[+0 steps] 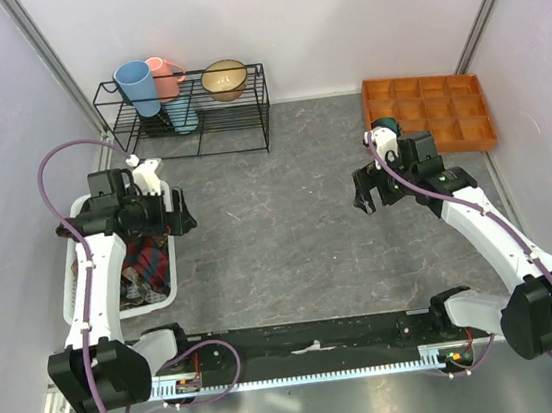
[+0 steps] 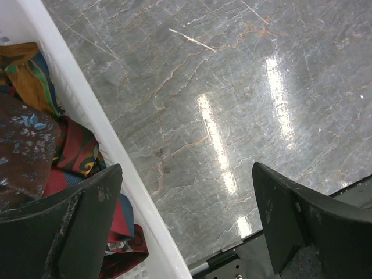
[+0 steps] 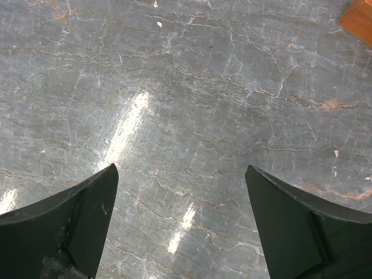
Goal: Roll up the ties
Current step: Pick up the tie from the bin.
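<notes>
The uppermost maroon-brown floral tie (image 2: 26, 152) lies below my left gripper and to its left in the top view, so my left gripper needs to move that way next and go down onto it.
Several ties (image 1: 148, 266) lie bunched in a white basket (image 1: 77, 291) at the left. The left wrist view shows a maroon-brown floral tie (image 2: 23, 145), a gold-brown one (image 2: 32, 81) and a red-navy one (image 2: 78, 154) inside the basket's rim (image 2: 93, 119). My left gripper (image 1: 181, 221) is open and empty, hovering over the basket's right rim and the grey table (image 2: 186, 174). My right gripper (image 1: 367, 200) is open and empty above bare table (image 3: 181, 168). A teal object (image 1: 384, 125) sits in the orange tray's near-left corner, partly hidden by my right wrist.
An orange compartment tray (image 1: 444, 95) stands at the back right; its corner shows in the right wrist view (image 3: 357, 20). A black wire rack (image 1: 191, 126) with cups and a bowl stands at the back left. Purple cables loop over both arms.
</notes>
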Robot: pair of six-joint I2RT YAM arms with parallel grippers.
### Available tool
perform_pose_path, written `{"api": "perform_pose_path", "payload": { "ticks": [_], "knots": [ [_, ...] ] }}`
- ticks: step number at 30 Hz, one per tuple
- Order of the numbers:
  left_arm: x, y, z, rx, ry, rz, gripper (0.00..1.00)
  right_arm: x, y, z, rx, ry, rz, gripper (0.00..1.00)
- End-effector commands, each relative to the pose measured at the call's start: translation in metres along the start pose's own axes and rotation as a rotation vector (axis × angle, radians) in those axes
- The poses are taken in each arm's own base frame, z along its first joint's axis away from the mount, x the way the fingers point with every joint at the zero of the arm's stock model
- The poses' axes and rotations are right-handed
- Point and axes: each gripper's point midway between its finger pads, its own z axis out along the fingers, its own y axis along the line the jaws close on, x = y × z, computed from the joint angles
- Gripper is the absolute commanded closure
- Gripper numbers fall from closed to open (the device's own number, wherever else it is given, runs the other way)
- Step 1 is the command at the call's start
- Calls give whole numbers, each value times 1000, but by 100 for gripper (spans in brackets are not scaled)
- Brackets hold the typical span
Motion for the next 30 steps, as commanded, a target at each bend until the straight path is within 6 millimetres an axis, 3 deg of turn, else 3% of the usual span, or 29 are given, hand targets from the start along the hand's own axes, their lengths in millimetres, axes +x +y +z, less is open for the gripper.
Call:
{"api": "perform_pose_path", "payload": {
  "ticks": [1,4,6,7,13,20,30],
  "knots": [
    [-21,4,-17,-54,-69,24,0,-15,5,-3,-28,-45,3,2],
    [-51,15,-39,-110,-109,14,0,-17,6,-4,-34,-51,18,2],
    [-59,23,-47,-109,-116,-8,0,-18,6,-5,-33,-53,26,2],
    [-64,35,-61,-139,-136,-44,1,-19,7,-6,-39,-56,22,2],
    [-73,71,-94,-153,-205,-104,1,-13,14,-11,-65,-63,5,2],
    [-61,111,-96,-280,-224,-295,5,-13,14,-9,-72,-60,13,2],
    [-49,145,-82,-471,-423,-676,4,-9,13,4,-98,29,43,2]
  ]
}}
